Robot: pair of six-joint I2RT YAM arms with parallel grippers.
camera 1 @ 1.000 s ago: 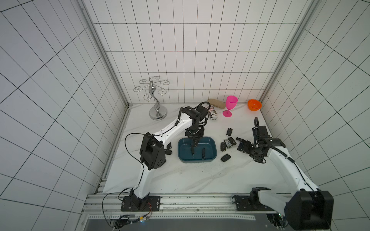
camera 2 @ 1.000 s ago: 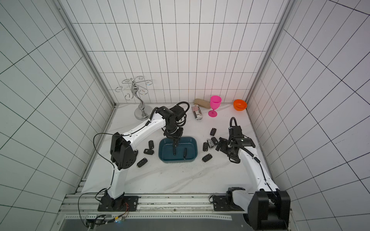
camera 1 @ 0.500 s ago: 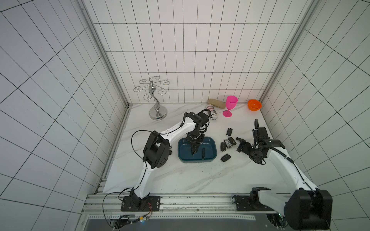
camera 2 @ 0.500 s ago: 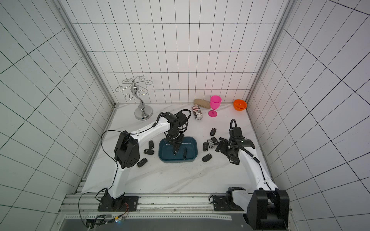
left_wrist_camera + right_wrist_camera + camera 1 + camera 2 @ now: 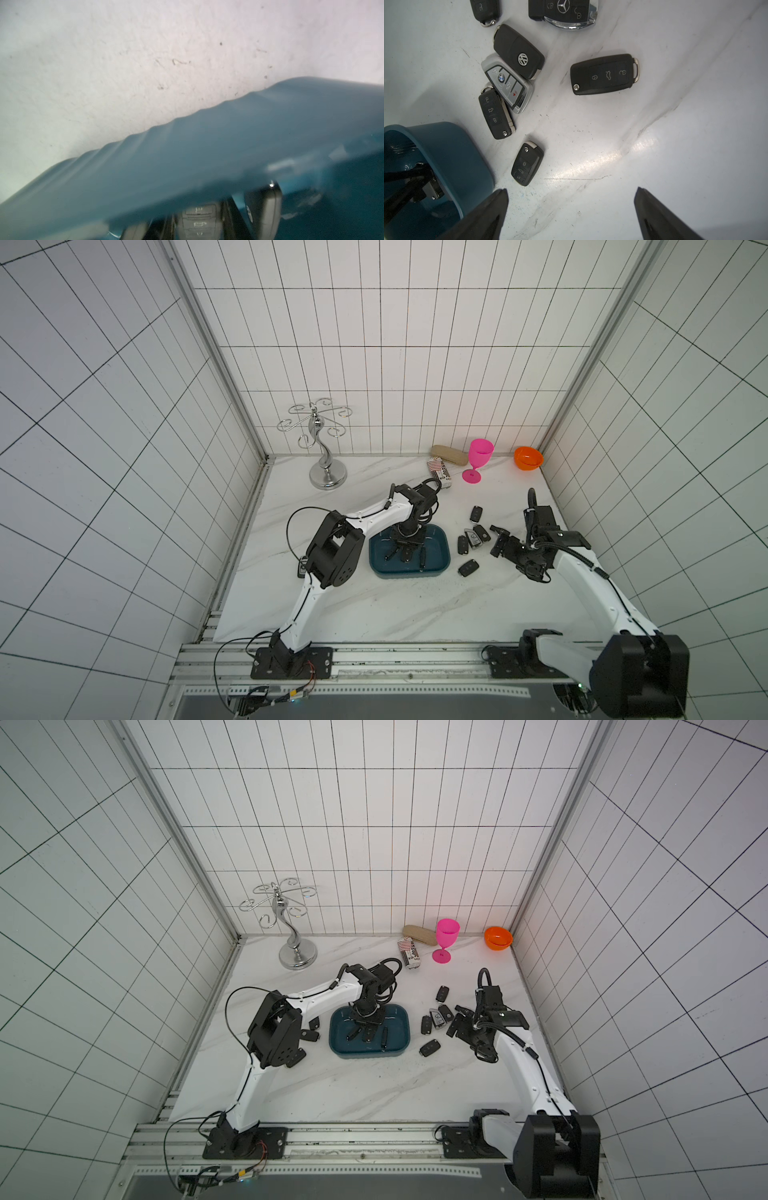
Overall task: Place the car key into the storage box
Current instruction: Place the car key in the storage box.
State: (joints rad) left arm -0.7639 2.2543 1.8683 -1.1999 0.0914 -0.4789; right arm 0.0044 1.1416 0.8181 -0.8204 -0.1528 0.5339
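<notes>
I will next move my left gripper away from my right gripper and down to release the black car key, because the bottom of the storage box is just below the left gripper's fingers.
The teal-blue storage box point(image 5: 436, 570) point(image 5: 399, 1048) sits mid-table. My left gripper point(image 5: 405, 556) point(image 5: 366, 1033) reaches down inside it, shut on a black car key point(image 5: 196, 223) whose buttons show between the dark fingers. The box wall point(image 5: 207, 155) fills the left wrist view, and another key point(image 5: 264, 212) lies beside the held one. My right gripper point(image 5: 498, 540) point(image 5: 571, 190) hangs open over bare table, right of several loose keys point(image 5: 473, 537) point(image 5: 604, 74). Its jaws stand wide apart with nothing between them.
More keys lie left of the box point(image 5: 311, 1036). Along the back wall stand a silver hook stand point(image 5: 327, 466), a striped can point(image 5: 439, 472), a tan case point(image 5: 449, 455), a pink goblet point(image 5: 478, 458) and an orange bowl point(image 5: 528, 458).
My left gripper has come down lower into the box with its key, and the left elbow has swung right. The right arm has hardly moved.
</notes>
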